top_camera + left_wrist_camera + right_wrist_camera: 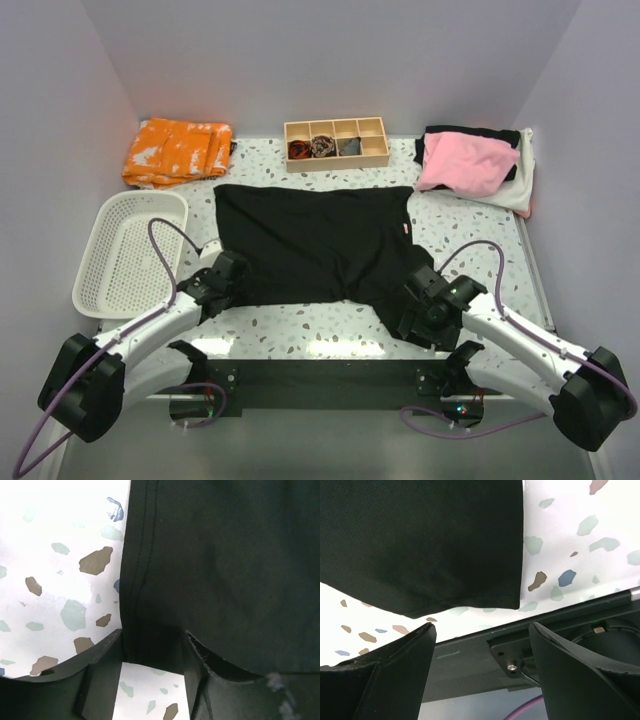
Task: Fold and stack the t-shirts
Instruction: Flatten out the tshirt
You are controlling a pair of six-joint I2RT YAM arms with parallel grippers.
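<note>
I will next move my right gripper outward until its parted fingers straddle the shirt's near edge [484, 605] beside the shirt's corner, as they are still empty just short of it.
A large black t-shirt [315, 240] lies spread flat in the middle of the table, with a small label [405, 229] at its right edge. My left gripper [222, 276] is at the shirt's near left corner. In the left wrist view the shirt's hemmed edge [145, 580] runs down between the parted fingers of my left gripper [154, 632]. My right gripper [414, 300] is at the near right corner. In the right wrist view my right gripper [481, 625] is wide open and empty, just short of the shirt's corner [420, 540]. A pile of pink, black and white t-shirts [470, 160] lies at the back right.
A white plastic basket [100, 265] stands at the left. An orange patterned cloth [175, 150] lies at the back left. A wooden compartment box [335, 143] with small rolled fabric pieces stands at the back centre. The black mounting rail [320, 378] runs along the near edge.
</note>
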